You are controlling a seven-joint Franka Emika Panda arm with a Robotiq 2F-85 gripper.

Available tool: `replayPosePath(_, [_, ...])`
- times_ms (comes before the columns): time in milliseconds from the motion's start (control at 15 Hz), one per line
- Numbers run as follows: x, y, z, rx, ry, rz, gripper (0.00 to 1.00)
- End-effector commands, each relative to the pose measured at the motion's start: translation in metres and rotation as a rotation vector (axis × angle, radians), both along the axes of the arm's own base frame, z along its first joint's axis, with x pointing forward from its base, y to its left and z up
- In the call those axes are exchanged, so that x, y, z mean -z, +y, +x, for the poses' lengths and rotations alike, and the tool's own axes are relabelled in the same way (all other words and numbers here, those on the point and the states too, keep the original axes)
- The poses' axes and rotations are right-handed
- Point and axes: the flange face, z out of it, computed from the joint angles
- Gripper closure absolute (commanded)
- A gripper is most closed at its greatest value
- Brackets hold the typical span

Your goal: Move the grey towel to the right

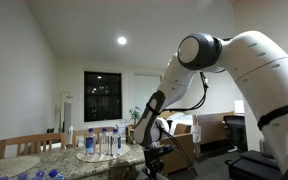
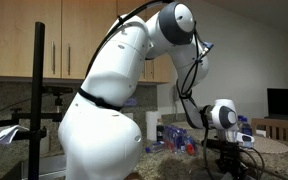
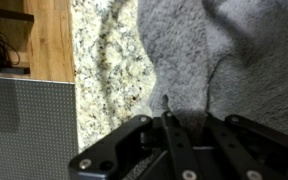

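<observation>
The held fold of the towel should next go low toward the wooden strip, left in the wrist view, drawn by my gripper, as bare granite [image 3: 112,82] lies open there.
The grey towel [image 3: 239,50] lies crumpled on the speckled granite counter [image 3: 104,60] and fills the right half of the wrist view. A fold of it runs down between the fingers. My gripper [image 3: 189,125] is low on the towel's left part, with its fingers drawn close around the fold. In both exterior views the gripper [image 1: 154,158] [image 2: 224,152] points down at the counter, and the towel is not clearly seen there.
A wooden strip [image 3: 49,40] borders the counter on the left, with a grey perforated panel [image 3: 24,125] below it. Several water bottles [image 1: 102,140] stand on a round placemat near the gripper, and a wooden chair [image 1: 24,146] stands by the counter.
</observation>
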Motion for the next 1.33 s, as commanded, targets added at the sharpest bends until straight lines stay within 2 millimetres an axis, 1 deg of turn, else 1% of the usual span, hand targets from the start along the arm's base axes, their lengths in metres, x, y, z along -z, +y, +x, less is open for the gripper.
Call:
replayPosePath(0, [-0.009,-0.008,-0.010,0.022,-0.009,-0.062,0.91])
replayPosePath(333, [-0.009,-0.022,-0.013,0.042,0.000,-0.110,0.91])
replayPosePath(800, [-0.010,-0.034,-0.017,0.068,0.013,-0.120,0.91])
replayPosePath(867, [-0.010,-0.035,-0.018,0.070,0.014,-0.119,0.85])
replayPosePath(933, [-0.010,-0.035,-0.018,0.071,0.015,-0.118,0.62])
replayPosePath(1067, [-0.010,-0.036,-0.019,0.072,0.019,-0.119,0.59])
replayPosePath(1133, [-0.011,-0.037,-0.019,0.073,0.019,-0.118,0.54])
replayPosePath(1267, [-0.012,-0.039,-0.017,0.073,0.016,-0.120,0.41])
